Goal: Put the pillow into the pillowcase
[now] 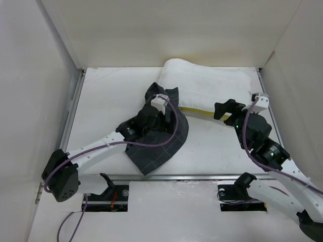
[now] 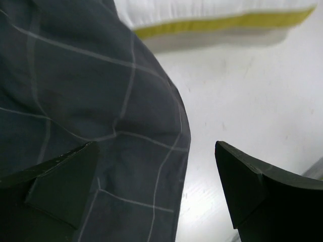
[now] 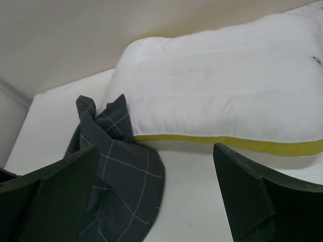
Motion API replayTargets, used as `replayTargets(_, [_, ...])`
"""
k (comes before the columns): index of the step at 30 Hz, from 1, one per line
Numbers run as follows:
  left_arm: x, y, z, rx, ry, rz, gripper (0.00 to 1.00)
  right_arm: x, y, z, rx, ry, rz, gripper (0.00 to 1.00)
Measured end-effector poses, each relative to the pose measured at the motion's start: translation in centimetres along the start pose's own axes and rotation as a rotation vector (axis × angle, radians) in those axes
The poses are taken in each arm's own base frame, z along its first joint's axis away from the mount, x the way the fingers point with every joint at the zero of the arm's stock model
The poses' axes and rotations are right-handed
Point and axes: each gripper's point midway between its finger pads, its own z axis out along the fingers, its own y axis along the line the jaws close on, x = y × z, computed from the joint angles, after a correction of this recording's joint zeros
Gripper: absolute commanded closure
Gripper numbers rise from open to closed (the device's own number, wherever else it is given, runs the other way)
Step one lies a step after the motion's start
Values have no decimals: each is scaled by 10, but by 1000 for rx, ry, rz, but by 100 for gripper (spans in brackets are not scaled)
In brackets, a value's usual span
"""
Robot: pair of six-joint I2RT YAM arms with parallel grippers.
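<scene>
The pillowcase's raised fold [image 1: 179, 143] [image 2: 175, 217] is below my left gripper and to its right in the top view. I will next move down, that way and back, with my fingers on both sides of the fold's edge.
The white pillow [image 1: 207, 83] lies at the back right of the table, its yellow band [image 1: 194, 111] along the near edge. The dark checked pillowcase [image 1: 161, 146] lies crumpled in front of the pillow's left end, its far corner bunched against the pillow. My left gripper [image 1: 166, 117] hovers open over the pillowcase. In the left wrist view the pillowcase [image 2: 91, 101] lies under the left finger, and its edge runs between the fingers of the gripper [image 2: 156, 191]. My right gripper [image 1: 220, 111] is open and empty just in front of the yellow band, facing the pillow [image 3: 217, 85] and the pillowcase [image 3: 121, 171].
White walls enclose the table on the left [image 1: 30, 101], back [image 1: 171, 30] and right [image 1: 298, 75]. A metal rail [image 1: 176, 176] runs along the table's near edge. Bare table [image 1: 212, 146] lies between the pillowcase and the right arm.
</scene>
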Motion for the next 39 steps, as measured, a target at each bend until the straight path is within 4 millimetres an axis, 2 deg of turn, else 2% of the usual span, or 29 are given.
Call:
replayTargets(3, [38,-8,7,22,93,39,5,13,-2,9,35,45,-35,0])
replayTargets(5, [63,-10,11,25,163,62,0,28,-5,14,58,89,-69,0])
replayTargets(8, [90,-8,22,20,241,70,0,37,-8,15,72,120,-94,0])
replayTargets(11, [108,-7,30,15,293,55,0,35,-8,14,69,115,-90,0])
replayTargets(15, [114,-10,33,33,307,42,1,30,-10,9,62,99,-78,0])
replayTargets(18, [112,-6,34,1,295,35,11,25,-11,5,54,83,-65,0])
replayTargets(21, [111,-1,35,-28,286,41,13,21,-13,0,47,67,-53,0])
replayTargets(22, [112,1,36,-36,286,43,20,19,-13,-1,47,60,-49,0])
replayTargets(23, [114,1,37,-40,290,44,21,17,-14,-2,48,55,-46,0])
replayTargets(27, [138,-3,38,-48,360,79,25,13,-16,-4,51,42,-44,0])
replayTargets(30, [158,-16,32,-25,415,120,27,14,-16,-4,56,42,-48,0])
replayTargets(34, [168,-35,25,15,445,161,29,16,-17,-1,66,48,-56,0])
replayTargets(38, [170,-39,32,3,457,174,42,21,-18,2,75,62,-68,0])
replayTargets(39, [173,-38,35,-7,465,178,50,23,-18,2,77,64,-71,0])
